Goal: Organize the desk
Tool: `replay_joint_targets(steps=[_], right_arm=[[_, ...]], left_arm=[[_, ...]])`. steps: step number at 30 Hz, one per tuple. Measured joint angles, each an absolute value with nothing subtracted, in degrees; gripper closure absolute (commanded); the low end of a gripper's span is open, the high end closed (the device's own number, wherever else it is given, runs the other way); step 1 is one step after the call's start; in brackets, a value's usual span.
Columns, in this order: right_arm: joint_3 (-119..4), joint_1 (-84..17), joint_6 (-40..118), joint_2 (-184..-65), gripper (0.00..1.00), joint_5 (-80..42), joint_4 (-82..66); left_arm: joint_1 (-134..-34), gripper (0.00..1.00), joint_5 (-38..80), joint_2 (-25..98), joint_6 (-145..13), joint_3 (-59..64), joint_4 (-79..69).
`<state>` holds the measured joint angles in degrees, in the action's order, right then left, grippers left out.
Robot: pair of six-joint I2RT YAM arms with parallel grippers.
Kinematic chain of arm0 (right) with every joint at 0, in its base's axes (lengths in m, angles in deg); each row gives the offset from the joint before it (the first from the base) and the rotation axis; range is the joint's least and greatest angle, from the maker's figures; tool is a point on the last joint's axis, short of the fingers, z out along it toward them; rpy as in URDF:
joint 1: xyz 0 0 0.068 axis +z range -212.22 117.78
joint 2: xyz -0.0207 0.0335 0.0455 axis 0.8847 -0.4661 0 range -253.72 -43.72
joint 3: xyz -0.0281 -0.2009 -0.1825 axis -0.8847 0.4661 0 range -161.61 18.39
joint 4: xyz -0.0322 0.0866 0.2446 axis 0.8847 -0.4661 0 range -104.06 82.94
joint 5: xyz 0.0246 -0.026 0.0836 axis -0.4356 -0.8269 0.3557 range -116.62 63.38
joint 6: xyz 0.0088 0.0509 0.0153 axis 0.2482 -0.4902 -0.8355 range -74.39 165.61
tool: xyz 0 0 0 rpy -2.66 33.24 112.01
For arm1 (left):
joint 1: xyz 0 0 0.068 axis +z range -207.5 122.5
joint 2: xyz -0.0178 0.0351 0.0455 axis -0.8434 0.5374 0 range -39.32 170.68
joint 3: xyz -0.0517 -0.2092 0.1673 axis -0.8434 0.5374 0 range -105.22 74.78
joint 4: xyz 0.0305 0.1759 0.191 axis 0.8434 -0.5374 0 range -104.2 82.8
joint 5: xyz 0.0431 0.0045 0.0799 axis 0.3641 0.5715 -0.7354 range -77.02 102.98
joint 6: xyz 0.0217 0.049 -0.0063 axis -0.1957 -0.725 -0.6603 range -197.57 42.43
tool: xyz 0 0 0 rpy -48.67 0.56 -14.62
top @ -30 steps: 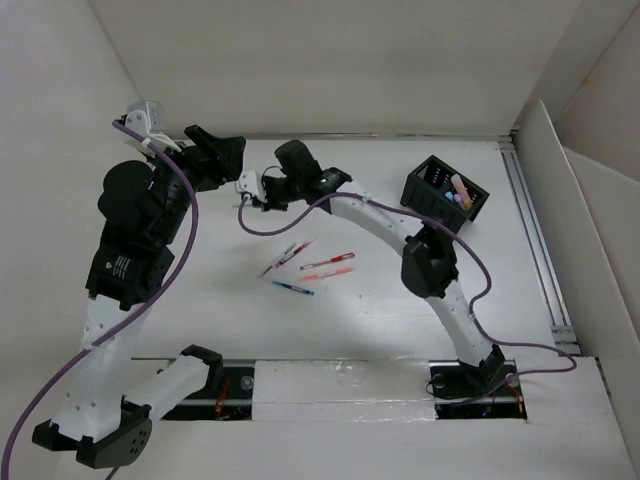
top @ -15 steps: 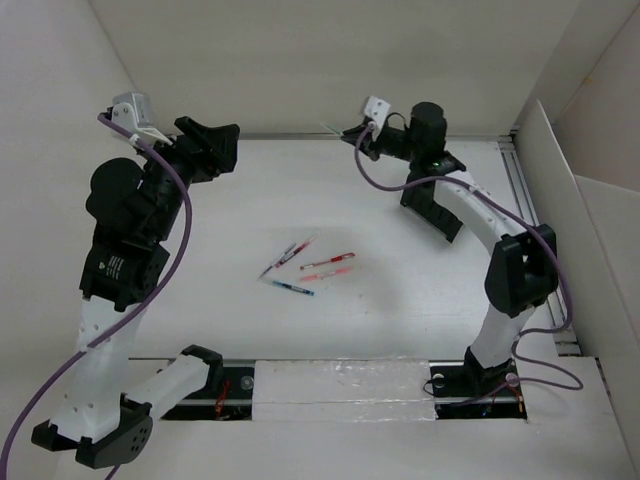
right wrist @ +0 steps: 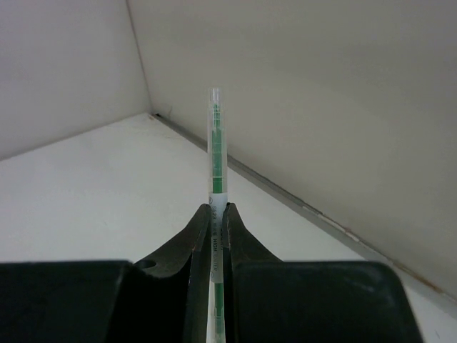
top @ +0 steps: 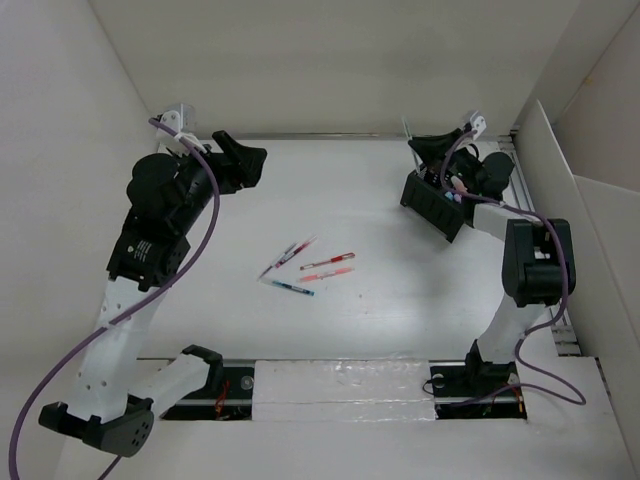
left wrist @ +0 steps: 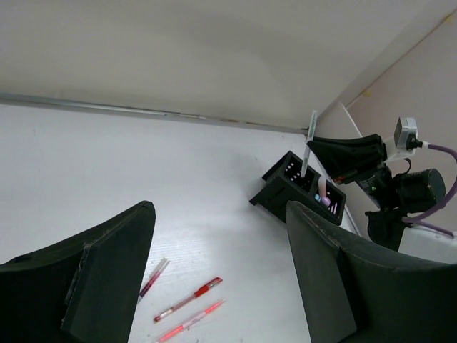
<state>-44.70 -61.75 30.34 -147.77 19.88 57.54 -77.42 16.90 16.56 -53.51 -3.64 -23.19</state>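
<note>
The green highlighter (right wrist: 216, 153) stands at the organizer's edge, so I will shift my right gripper to the right in the top view and down over the open section of the organizer.
The desk (top: 350, 330) is a white tabletop inside white walls. Several pens lie near its middle: a clear-red one (top: 290, 254), a red one (top: 328, 261), a pink one (top: 325, 273) and a blue-tipped one (top: 292, 288). My right gripper (top: 427, 150) is shut on a green highlighter (right wrist: 216, 153) and holds it upright just above the black organizer box (top: 432, 205) at the far right. The left wrist view shows this highlighter (left wrist: 310, 137) over the box (left wrist: 293, 189). My left gripper (top: 243, 160) is open and empty, raised over the far left of the desk.
The organizer holds a pink item (top: 457, 189) and other small things. White panel walls close the desk on the left, back and right, with a metal rail (top: 535, 230) along the right edge. Both arm bases sit at the near edge.
My right arm has swung from the far left-centre of the desk to the far right, carrying the highlighter above the organizer. My left gripper has shifted a little right.
</note>
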Motion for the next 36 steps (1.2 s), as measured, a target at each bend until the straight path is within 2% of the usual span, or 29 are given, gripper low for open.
replay_joint_targets(steps=[6, 17, 24, 30, 33, 34, 36], right_arm=[[-42.7, -65.7, 24.6, -149.0, 1.0, 20.4, 63.1], [-40.0, -71.8, 24.5, -150.0, 1.0, 20.8, 65.7], [-40.9, -72.2, 26.4, -152.9, 0.99, 21.3, 65.6], [-41.2, -71.9, 28.2, -154.1, 0.81, 21.3, 64.8], [-41.2, -71.9, 28.8, -154.1, 0.69, 21.4, 64.7], [-41.2, -71.9, 29.3, -154.1, 0.6, 21.4, 64.3], [-41.2, -71.9, 29.8, -154.1, 0.57, 21.3, 63.8]], left_arm=[[-77.4, 0.3, 19.4, 18.8, -53.5, -2.9, -22.5], [-77.4, 0.29, 21.7, 21.1, -53.5, 0.2, -21.1], [-77.4, 0.29, 22.4, 21.9, -53.5, 0.2, -20.1], [-77.4, 0.29, 22.5, 21.9, -53.3, 0.6, -19.6], [-77.4, 0.29, 22.4, 21.9, -53.3, 1.1, -19.5], [-77.4, 0.29, 22.5, 21.9, -53.3, 1.2, -19.5], [-77.4, 0.29, 22.5, 21.9, -53.2, 1.2, -19.4]])
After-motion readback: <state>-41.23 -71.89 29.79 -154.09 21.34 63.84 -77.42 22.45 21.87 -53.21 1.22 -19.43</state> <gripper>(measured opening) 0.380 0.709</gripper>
